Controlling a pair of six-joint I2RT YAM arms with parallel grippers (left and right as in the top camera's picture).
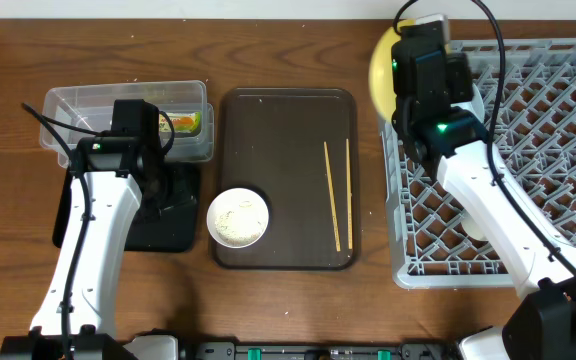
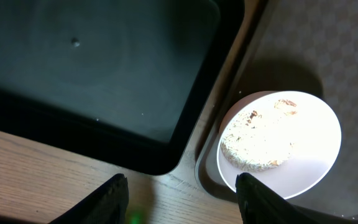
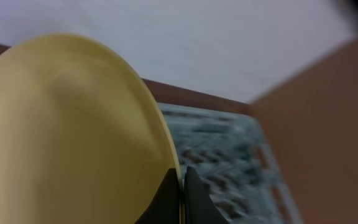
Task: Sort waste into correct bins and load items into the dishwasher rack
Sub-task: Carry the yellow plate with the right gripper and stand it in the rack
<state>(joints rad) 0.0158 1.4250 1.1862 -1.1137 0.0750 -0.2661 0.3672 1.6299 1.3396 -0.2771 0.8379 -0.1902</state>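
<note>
The yellow plate (image 1: 379,66) in my right gripper needs to go down into the rack's far corner nearest the brown tray (image 1: 288,130) next.
My right gripper (image 3: 183,193) is shut on the rim of the yellow plate (image 3: 67,137), holding it on edge over the far left corner of the grey dishwasher rack (image 1: 553,150). The plate (image 1: 379,66) shows beside the right wrist. My left gripper (image 2: 182,200) hangs open and empty above the wooden table, between the black tray (image 2: 92,74) and the white bowl (image 2: 316,149). That bowl (image 1: 260,202) holds rice crumbs and sits on the brown tray (image 1: 288,130) with two chopsticks (image 1: 333,195). A yellow-green wrapper (image 1: 184,122) lies in the clear tub (image 1: 78,105).
The black tray (image 1: 168,236) lies under my left arm, touching the clear tub's near side. A pale item (image 1: 474,226) in the rack is mostly hidden by my right arm. The rack (image 3: 222,155) shows blurred behind the plate.
</note>
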